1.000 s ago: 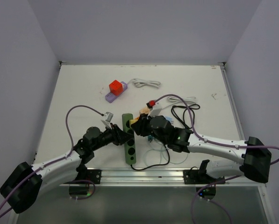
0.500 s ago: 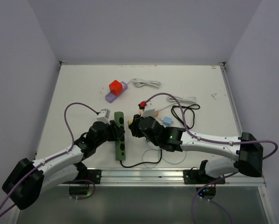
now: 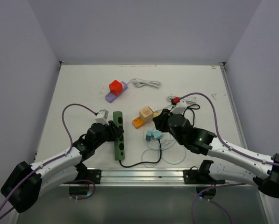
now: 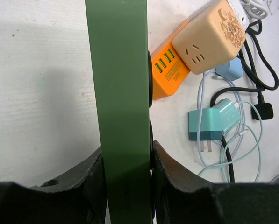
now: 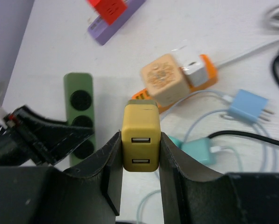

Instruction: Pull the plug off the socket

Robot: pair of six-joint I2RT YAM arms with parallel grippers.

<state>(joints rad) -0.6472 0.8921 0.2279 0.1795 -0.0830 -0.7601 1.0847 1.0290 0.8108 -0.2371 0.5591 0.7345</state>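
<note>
The yellow plug moves away from the green power strip (image 3: 118, 137) next in my right gripper, then down to the table beside the light blue charger's pins.
The green power strip (image 3: 118, 137) is held left of centre above the table. My left gripper (image 3: 112, 132) is shut on its sides, and the left wrist view shows the strip (image 4: 120, 84) clamped between both fingers of that gripper (image 4: 127, 153). My right gripper (image 3: 160, 122) is to the right of the strip, clear of it. In the right wrist view it (image 5: 139, 156) is shut on a yellow two-port USB plug (image 5: 140, 128), held above the table. The strip (image 5: 78, 109) lies apart to the left with its round sockets bare. In the top view the plug shows at the gripper's tip.
An orange strip with a beige cube adapter (image 3: 144, 115) lies between the arms. A teal charger (image 3: 153, 135) with pale cables lies beside it, and a light blue charger (image 5: 246, 106) is near. A purple strip with a red plug (image 3: 116, 88), a white cable (image 3: 146, 83) and a black cable (image 3: 186, 112) lie farther back.
My right gripper has moved right, away from the green strip, with the yellow plug in it. My left gripper has shifted the strip to the left.
</note>
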